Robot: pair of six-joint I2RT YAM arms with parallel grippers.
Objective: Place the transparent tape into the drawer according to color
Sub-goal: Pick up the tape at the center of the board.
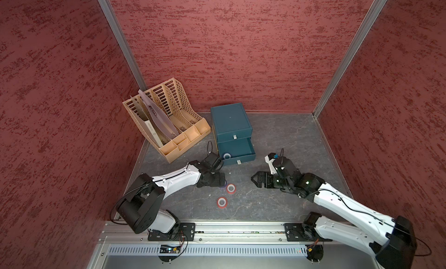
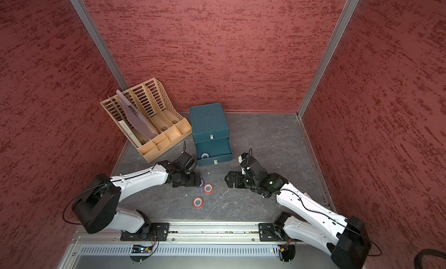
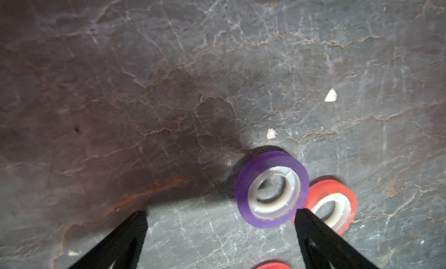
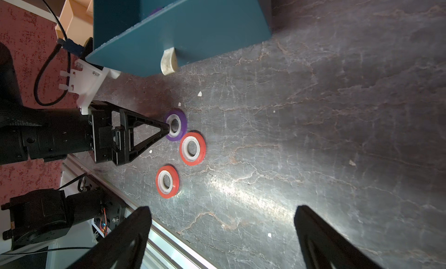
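Observation:
My left gripper needs to put one finger down into the purple roll's hole [image 2: 200, 182] [image 3: 271, 188] below it and pinch the purple roll's rim, because the red roll is crowding the purple roll's outside.
A purple tape roll [image 3: 271, 187] lies flat on the grey table, touching a red roll [image 3: 333, 205]. My left gripper [image 3: 220, 212] is open just beside it, with one fingertip [image 3: 301, 214] at the seam between the purple and red rolls. In both top views the two red rolls [image 1: 231, 188] [image 1: 222, 202] lie near the table's middle, and the gripper mostly hides the purple one [image 2: 202, 182]. The blue cabinet's lower drawer [image 1: 241, 148] is pulled out, with another purple roll [image 1: 227, 156] in its near left corner. My right gripper [image 1: 253, 178] hangs open and empty to the right.
A beige file organizer [image 1: 169, 120] holding folders stands left of the blue cabinet [image 1: 230, 120]. The cabinet's upper drawer is closed. An aluminium rail [image 1: 217, 228] runs along the front edge. Red walls enclose the table, and small white crumbs [image 3: 330, 95] lie on it.

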